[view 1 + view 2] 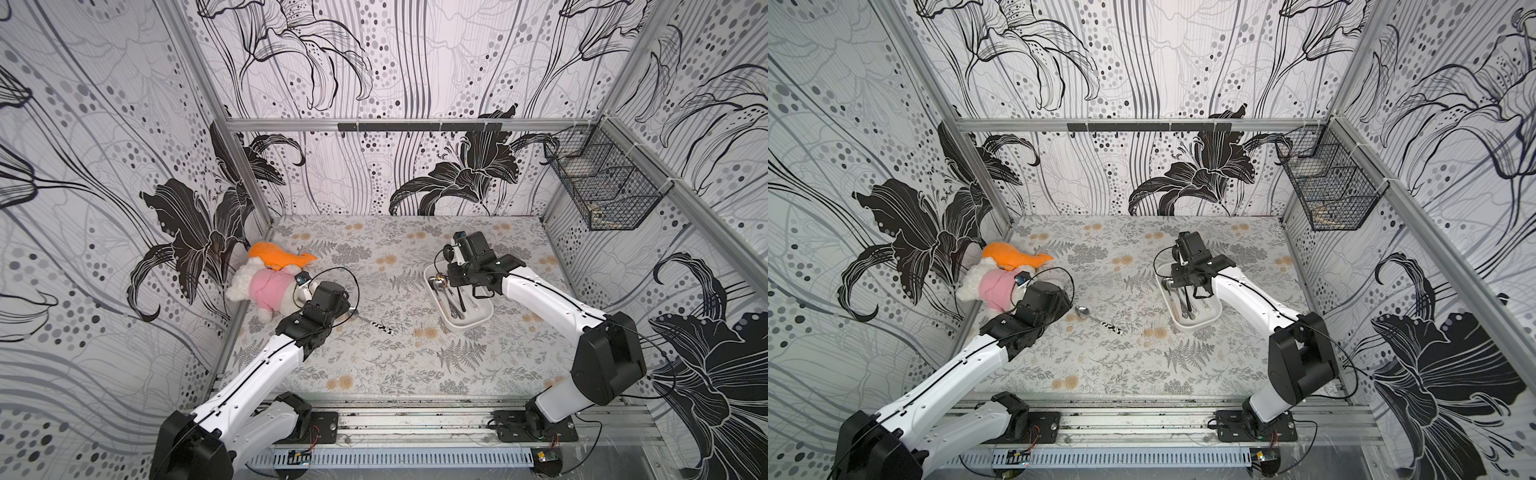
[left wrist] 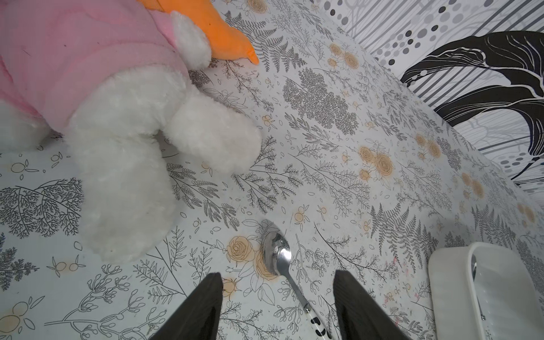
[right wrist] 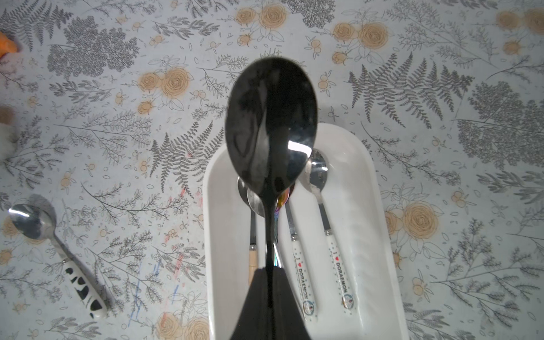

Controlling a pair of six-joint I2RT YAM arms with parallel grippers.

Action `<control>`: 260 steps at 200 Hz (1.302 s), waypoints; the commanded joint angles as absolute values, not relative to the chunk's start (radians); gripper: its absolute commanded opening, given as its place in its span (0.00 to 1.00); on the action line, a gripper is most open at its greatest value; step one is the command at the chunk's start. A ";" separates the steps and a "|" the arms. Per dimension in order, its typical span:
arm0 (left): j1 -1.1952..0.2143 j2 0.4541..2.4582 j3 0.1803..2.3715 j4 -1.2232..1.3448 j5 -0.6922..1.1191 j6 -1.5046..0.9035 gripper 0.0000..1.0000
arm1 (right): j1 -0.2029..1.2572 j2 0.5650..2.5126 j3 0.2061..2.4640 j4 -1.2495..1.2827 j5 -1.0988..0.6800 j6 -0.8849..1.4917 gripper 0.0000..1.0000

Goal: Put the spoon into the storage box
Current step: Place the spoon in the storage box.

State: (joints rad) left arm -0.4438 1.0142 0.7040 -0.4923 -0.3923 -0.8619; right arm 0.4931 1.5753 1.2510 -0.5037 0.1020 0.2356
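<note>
The black spoon goes down into the white storage box next and my right gripper releases its handle, since it still hangs above the others inside.
A spoon point(image 2: 276, 256) with a steel bowl and a black-and-white patterned handle lies flat on the table, left of the storage box; it also shows in a top view point(image 1: 1098, 318). My left gripper point(image 2: 278, 275) is open, held well above the table and not touching the spoon. The white storage box point(image 3: 362, 206) sits right of centre point(image 1: 469, 324) and holds several spoons. My right gripper point(image 3: 269, 269) is shut on the handle of a black spoon point(image 3: 270, 126) that hangs over the box, bowl pointing away.
A white plush toy in a pink shirt point(image 1: 266, 286) and an orange plush point(image 1: 278, 255) lie against the left wall, close behind my left wrist. A black wire basket point(image 1: 602, 183) hangs on the right wall.
</note>
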 commanded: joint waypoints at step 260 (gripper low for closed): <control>-0.440 1.048 0.670 -0.446 -0.376 -0.830 0.71 | 0.442 1.955 1.352 -0.566 0.215 0.078 0.03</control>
